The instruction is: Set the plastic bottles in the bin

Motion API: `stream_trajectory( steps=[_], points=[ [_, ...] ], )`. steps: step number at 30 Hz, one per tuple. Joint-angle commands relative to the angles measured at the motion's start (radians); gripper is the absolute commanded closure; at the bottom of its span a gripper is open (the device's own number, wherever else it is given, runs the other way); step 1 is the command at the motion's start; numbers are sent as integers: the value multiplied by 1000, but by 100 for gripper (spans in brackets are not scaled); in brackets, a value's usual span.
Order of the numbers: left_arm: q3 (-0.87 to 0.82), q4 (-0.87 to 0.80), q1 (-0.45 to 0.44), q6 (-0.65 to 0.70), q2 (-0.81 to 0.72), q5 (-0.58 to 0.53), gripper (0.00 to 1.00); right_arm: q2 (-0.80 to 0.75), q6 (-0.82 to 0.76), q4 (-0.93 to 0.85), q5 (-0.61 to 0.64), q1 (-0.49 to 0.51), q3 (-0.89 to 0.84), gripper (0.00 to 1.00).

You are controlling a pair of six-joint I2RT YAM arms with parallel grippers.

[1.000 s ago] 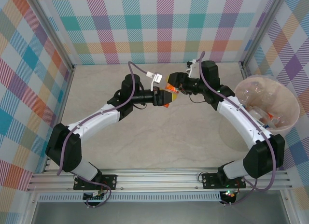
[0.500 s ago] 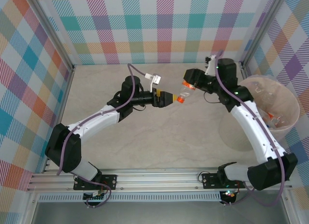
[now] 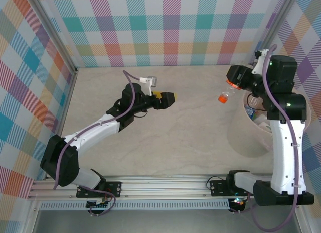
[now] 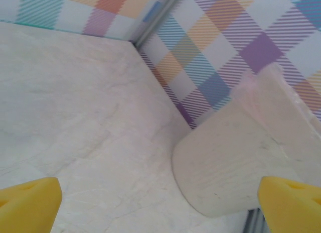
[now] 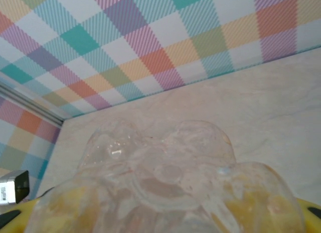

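Note:
The bottle (image 3: 225,94) hangs outside the bin's rim, so my right gripper should next swing and turn toward the checked wall by the bin, over the bin's open top (image 3: 258,111), to let it go.
My right gripper (image 3: 232,84) is raised at the right, shut on a clear plastic bottle (image 3: 225,94) with an orange label and orange cap. The bottle hangs cap-down just left of the pale pink bin (image 3: 249,134), which the right arm largely covers. In the right wrist view the bottle's clear base (image 5: 168,175) fills the space between the yellow fingers (image 5: 59,205). My left gripper (image 3: 168,98) is open over the middle of the table with nothing in it. Its yellow fingertips (image 4: 29,203) stand wide apart in the left wrist view, with the bin (image 4: 235,167) ahead.
Checked walls close off the back and both sides. The bin stands against the right wall (image 3: 308,52). A metal rail (image 3: 165,188) runs along the near edge by the arm bases. Bare marble tabletop (image 3: 170,142) lies between the arms.
The left gripper opened and let go of the bottle, then drew back a little left. The right arm lifted and swung right with the bottle, up to the bin's left side.

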Motion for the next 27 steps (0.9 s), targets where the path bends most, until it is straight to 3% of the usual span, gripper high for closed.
stream_trajectory(
  steps=[1,7,11,19,23,27],
  points=[
    [-19,-40,10,-18,-37,-156,0,3,-90,-130,44,-54,76,57],
    [-46,-104,26,-69,-48,-324,0,5,-156,-248,244,-131,197,57],
    [-47,-125,37,-82,-41,-342,0,41,-198,-362,467,-157,274,57],
    [-17,-138,52,-118,0,-301,0,96,-199,-446,758,-190,289,57],
    [22,-176,53,-119,24,-275,0,150,-211,-470,829,-267,293,57],
    [64,-211,53,-125,48,-253,0,206,-219,-501,800,-358,309,56]
  ],
)
